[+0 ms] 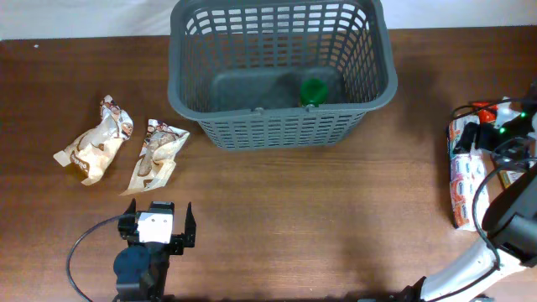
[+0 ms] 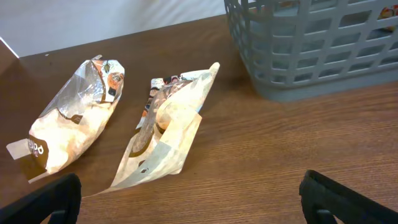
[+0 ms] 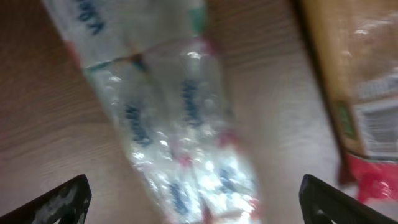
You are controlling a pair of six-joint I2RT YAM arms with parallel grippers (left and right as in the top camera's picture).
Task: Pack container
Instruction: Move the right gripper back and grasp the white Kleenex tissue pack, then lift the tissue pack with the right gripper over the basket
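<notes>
My right gripper should move down and backward next and close across the width, because the white packet's middle (image 1: pixel 466 170) (image 3: pixel 189 177) is below and slightly back, in line between its fingers.
The dark grey slotted basket (image 1: pixel 281 126) stands at the back middle of the table, with a green item (image 1: pixel 314 91) inside; its corner shows in the left wrist view (image 2: pixel 311 74). Two tan snack bags (image 1: pixel 94 149) (image 1: pixel 156 155) lie at the left, also in the left wrist view (image 2: pixel 71 124) (image 2: pixel 165 130). My left gripper (image 1: pixel 156 220) (image 2: pixel 193 208) is open and empty just in front of them. My right gripper (image 3: pixel 196 199) is open right above a clear white packet with blue and red print (image 3: pixel 168 118) (image 1: pixel 463 189) at the right edge.
A tan package with a red end (image 3: pixel 367 93) lies beside the white packet. Cables and the right arm (image 1: pixel 503 168) crowd the right edge. Bare brown table (image 1: pixel 319 218) lies in front of the basket.
</notes>
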